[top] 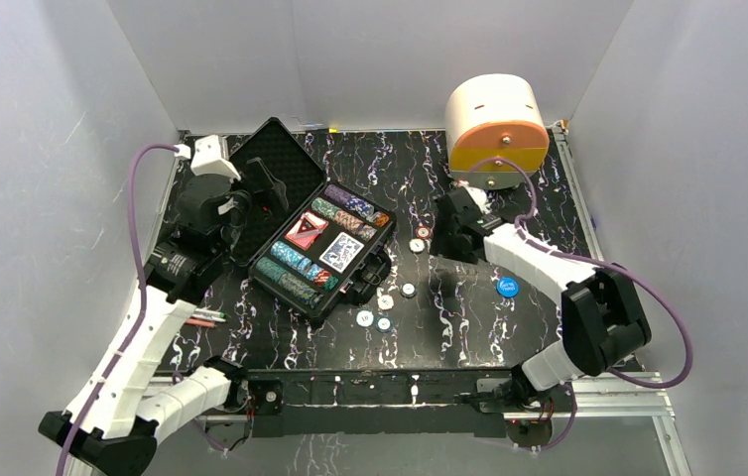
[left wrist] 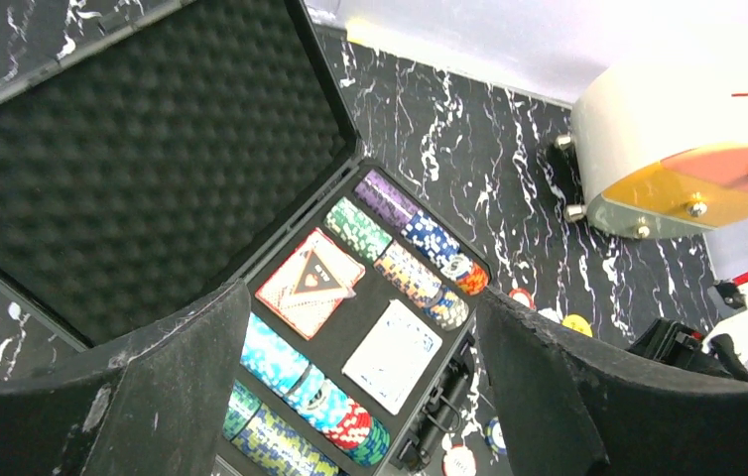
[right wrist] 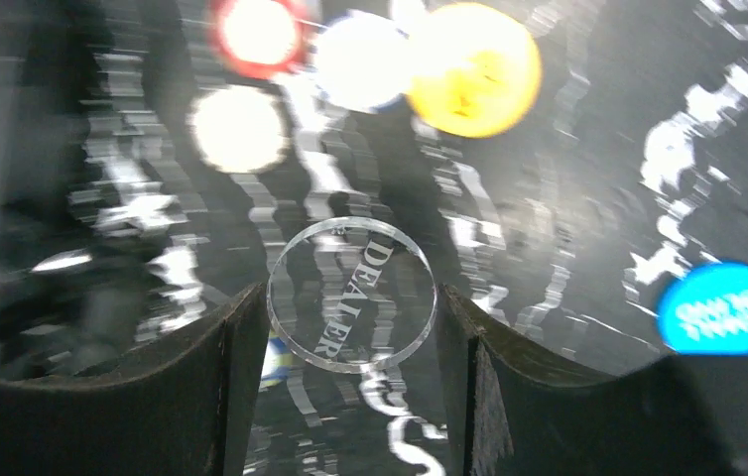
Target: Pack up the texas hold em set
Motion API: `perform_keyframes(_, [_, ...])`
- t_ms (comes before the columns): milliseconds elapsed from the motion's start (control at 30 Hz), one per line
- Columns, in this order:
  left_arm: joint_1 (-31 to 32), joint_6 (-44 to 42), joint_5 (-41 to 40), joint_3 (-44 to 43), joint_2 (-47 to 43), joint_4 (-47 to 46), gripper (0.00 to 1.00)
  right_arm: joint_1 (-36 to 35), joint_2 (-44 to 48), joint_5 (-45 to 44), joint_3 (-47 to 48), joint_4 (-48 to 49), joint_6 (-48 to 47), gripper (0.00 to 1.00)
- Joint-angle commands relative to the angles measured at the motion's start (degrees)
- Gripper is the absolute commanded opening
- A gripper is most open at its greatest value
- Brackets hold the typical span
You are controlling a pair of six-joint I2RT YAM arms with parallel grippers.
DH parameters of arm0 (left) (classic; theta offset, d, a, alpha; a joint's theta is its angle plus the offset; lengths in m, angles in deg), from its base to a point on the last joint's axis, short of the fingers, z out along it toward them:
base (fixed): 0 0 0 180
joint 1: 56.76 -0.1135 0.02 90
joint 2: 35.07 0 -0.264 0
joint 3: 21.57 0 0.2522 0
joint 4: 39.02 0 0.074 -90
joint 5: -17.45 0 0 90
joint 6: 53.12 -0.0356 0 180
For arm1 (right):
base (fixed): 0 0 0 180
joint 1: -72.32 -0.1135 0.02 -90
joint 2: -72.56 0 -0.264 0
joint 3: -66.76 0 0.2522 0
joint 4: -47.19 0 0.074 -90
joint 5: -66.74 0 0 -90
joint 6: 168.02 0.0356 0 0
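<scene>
The flat top of the pale blue deck (top: 341,252) is uncovered. The robot's right gripper should next go to the left in the top view over the deck and let go of the disc.
The black case (top: 350,285) of the texas hold em set lies open left of centre, its foam lid (left wrist: 142,149) leaning back. Inside are rows of chips (left wrist: 410,243), a red deck (left wrist: 309,282) and a pale blue deck (left wrist: 392,355). My left gripper (left wrist: 362,307) hangs open above the case by the lid (top: 266,193), holding nothing. My right gripper (right wrist: 352,309) is shut on a clear round disc marked DEALER (right wrist: 352,295), lifted off the table right of the case (top: 441,223). Several small discs (top: 386,302) lie loose in front of the case, and a blue disc (top: 507,288) lies farther right.
A white-and-orange rounded drawer box (top: 497,129) stands at the back right. Red and green pens (top: 206,317) lie by the left arm. Yellow (right wrist: 474,69), red (right wrist: 256,32) and white (right wrist: 239,127) discs lie beyond the right gripper. White walls close in three sides.
</scene>
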Motion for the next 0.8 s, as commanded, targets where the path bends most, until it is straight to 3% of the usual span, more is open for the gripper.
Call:
perform_keyframes(0, [-0.06,-2.43,-3.77,-3.71,-2.41,-0.29,0.83,-7.89,1.79,0.46,10.11,2.84,-1.11,0.56])
perform_keyframes(300, [-0.06,-3.71,-6.41,-4.37,-5.88,-0.25,0.83,-22.40,-11.88,-1.58,27.82,5.26,-5.68,0.57])
perform_keyframes(500, [-0.06,-3.63,-6.51,-3.84,-6.37,0.55,0.84,-25.78,-21.63,-3.18,36.00,3.59,-7.17,0.58])
perform_keyframes(767, [-0.06,-2.95,-5.85,-2.91,-6.36,0.80,0.84,-26.97,-27.68,-3.27,40.61,1.80,-8.60,0.59])
